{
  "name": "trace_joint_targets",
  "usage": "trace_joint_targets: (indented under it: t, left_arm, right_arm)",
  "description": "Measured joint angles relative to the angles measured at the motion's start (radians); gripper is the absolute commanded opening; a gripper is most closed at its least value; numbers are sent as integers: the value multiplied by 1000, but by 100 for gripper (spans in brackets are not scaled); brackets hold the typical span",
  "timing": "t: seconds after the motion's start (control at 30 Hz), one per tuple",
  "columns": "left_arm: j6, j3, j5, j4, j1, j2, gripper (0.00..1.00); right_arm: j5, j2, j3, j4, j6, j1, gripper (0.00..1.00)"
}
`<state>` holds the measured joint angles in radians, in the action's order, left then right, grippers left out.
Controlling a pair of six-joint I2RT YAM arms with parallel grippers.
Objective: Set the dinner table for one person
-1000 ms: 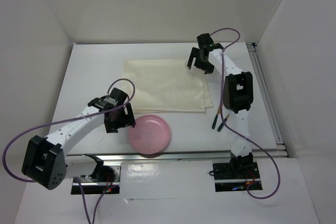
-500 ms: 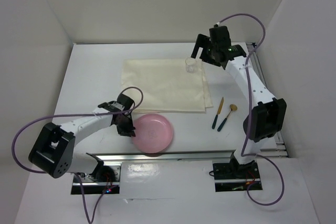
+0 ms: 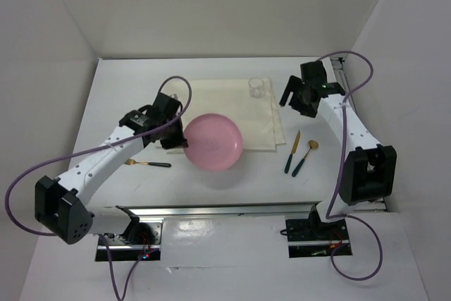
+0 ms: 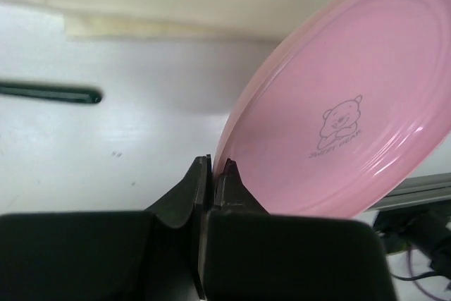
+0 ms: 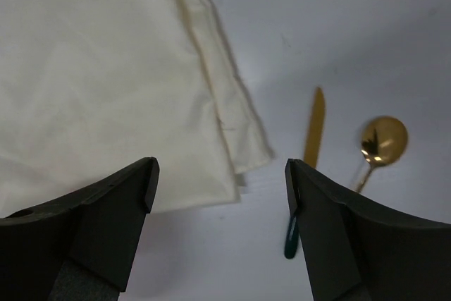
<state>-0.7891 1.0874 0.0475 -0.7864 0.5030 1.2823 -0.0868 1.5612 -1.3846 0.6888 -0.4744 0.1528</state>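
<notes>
My left gripper brings its overhanging plate outward past the cream mat's front edge next. It then lowers the plate onto the cream mat's bare middle and lets go.
My left gripper [image 3: 176, 139] [image 4: 217, 163] is shut on the left rim of the pink plate [image 3: 213, 141] [image 4: 352, 103]. It holds the plate tilted above the dinner table [image 3: 127, 89], over the front edge of the cream mat [image 3: 218, 111]. A clear glass [image 3: 256, 87] stands on the mat's back right corner. Left of the plate lies a fork [image 3: 148, 163] with a dark green handle [image 4: 49, 93]. My right gripper [image 3: 299, 100] [image 5: 222, 167] hangs open and empty above the mat's right edge [image 5: 106, 89]. Just beyond it lie a gold knife [image 3: 292, 153] [image 5: 313, 128] and a spoon [image 3: 306, 156] [image 5: 382, 139].
Metal rails [image 3: 359, 139] run along the table's right and front edges. White walls close in the back and both sides. Purple cables loop from both arms.
My left gripper shut on the plate's rim, lifted it and carried it back toward the mat, uncovering the fork. My right gripper drew away from the glass, to the right and nearer.
</notes>
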Motion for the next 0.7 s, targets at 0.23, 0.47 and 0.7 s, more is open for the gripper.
trace_joint_targets:
  t: [0.23,0.47,0.7]
  left_arm:
    - [34,301,23,58,-24,254,0]
    - [57,443,26,122,-87,557,0]
    - [61,486,-18,161,-137,717,0]
  right_arm:
    - [16,-121,245,35,1,-130,65]
    - [136,-198,460,19,-21,-145,65]
    - [199,-198,569,-12,-42,-146,65]
